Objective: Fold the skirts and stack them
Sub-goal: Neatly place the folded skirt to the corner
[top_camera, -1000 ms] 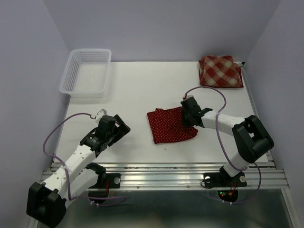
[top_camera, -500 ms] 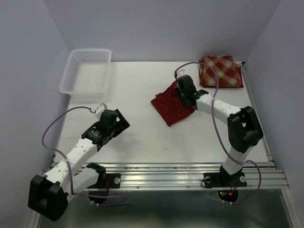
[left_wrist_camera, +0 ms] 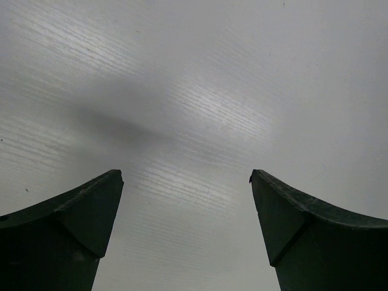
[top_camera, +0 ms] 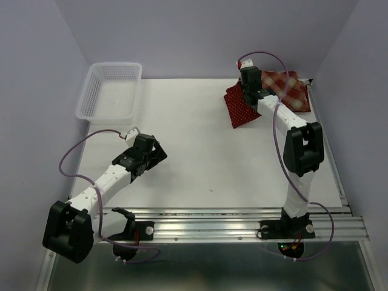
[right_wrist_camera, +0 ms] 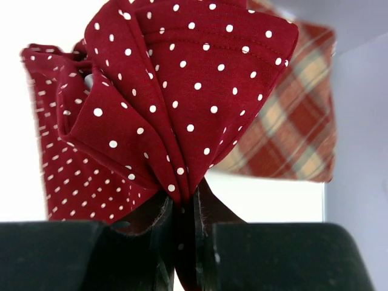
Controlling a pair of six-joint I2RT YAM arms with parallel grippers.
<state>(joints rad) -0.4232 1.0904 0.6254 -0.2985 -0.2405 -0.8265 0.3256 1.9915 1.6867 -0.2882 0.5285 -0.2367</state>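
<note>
The right gripper lifts the dotted skirt next, moves right in the top view, then lowers and releases it atop the plaid skirt (top_camera: 290,90) (right_wrist_camera: 297,124), which lies that way.
My right gripper (top_camera: 248,90) is shut on a bunched fold of a dark red polka-dot skirt (top_camera: 240,109), whose cloth (right_wrist_camera: 182,91) hangs lifted over the table's far right. Just beyond it lies the folded red-and-tan plaid skirt (top_camera: 290,90), seen behind the dotted cloth in the right wrist view (right_wrist_camera: 291,133). The dotted skirt's right edge reaches the plaid one. My left gripper (top_camera: 159,153) hovers open over bare white table at the left, nothing between its fingers (left_wrist_camera: 79,212).
A white mesh basket (top_camera: 110,91) stands at the far left corner. Lilac walls close in the table on three sides. The metal rail with both arm bases runs along the near edge (top_camera: 206,223).
My right arm has carried the polka-dot skirt from the table's middle up and to the far right, beside the plaid skirt. The left arm has shifted slightly, still open.
</note>
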